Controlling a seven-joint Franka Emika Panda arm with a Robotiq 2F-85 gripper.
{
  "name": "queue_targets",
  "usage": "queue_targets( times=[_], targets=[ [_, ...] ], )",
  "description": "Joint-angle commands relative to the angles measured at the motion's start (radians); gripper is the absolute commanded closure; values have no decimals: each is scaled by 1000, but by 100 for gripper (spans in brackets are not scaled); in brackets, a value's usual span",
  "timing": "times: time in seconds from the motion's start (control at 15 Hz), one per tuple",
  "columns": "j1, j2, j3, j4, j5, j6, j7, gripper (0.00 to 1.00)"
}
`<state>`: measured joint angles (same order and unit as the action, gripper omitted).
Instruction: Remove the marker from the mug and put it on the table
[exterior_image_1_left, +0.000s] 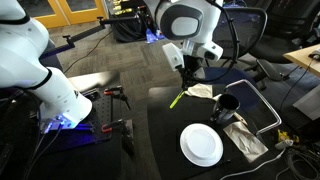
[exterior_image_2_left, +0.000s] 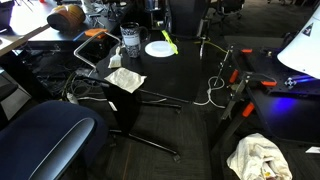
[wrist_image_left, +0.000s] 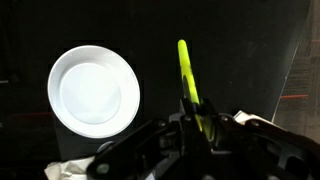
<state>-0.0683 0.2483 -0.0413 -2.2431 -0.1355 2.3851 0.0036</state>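
I will lower the tilted marker next and release it on the clear, bare black tabletop beside the white plate.
My gripper (wrist_image_left: 196, 113) is shut on the upper end of the yellow-green marker (wrist_image_left: 185, 68), which sticks out forward over the black table (wrist_image_left: 150, 40). In an exterior view the gripper (exterior_image_1_left: 187, 70) holds the marker (exterior_image_1_left: 177, 98) tilted well above the table (exterior_image_1_left: 160, 135), left of the black mug (exterior_image_1_left: 228, 105). The marker is outside the mug. In the other exterior view the marker (exterior_image_2_left: 168, 43) shows next to the white plate (exterior_image_2_left: 159, 48), with the mug (exterior_image_2_left: 131, 44) beside it. The mug is out of the wrist view.
A white plate (exterior_image_1_left: 201, 145) (wrist_image_left: 95, 92) lies near the table's front. Crumpled cloths (exterior_image_1_left: 243, 139) lie beside the mug (exterior_image_1_left: 201, 91) and next to the plate. A metal chair frame (exterior_image_1_left: 268, 112) stands by the table's edge. Office chairs and cables surround the table.
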Motion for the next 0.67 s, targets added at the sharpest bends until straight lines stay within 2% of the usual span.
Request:
queue_targets(
  times=[0.0,0.4,0.47,0.53,0.6],
  targets=[
    [15,107,-6,73,10,-44,3,96],
    [19,244,1,153,28,-81,-10,96],
    [22,254,1,163,27,-89,-8,60],
    [23,257,2,167,26,-92,-8,60],
    [25,253,1,168,26,-90,-4,53]
  ],
)
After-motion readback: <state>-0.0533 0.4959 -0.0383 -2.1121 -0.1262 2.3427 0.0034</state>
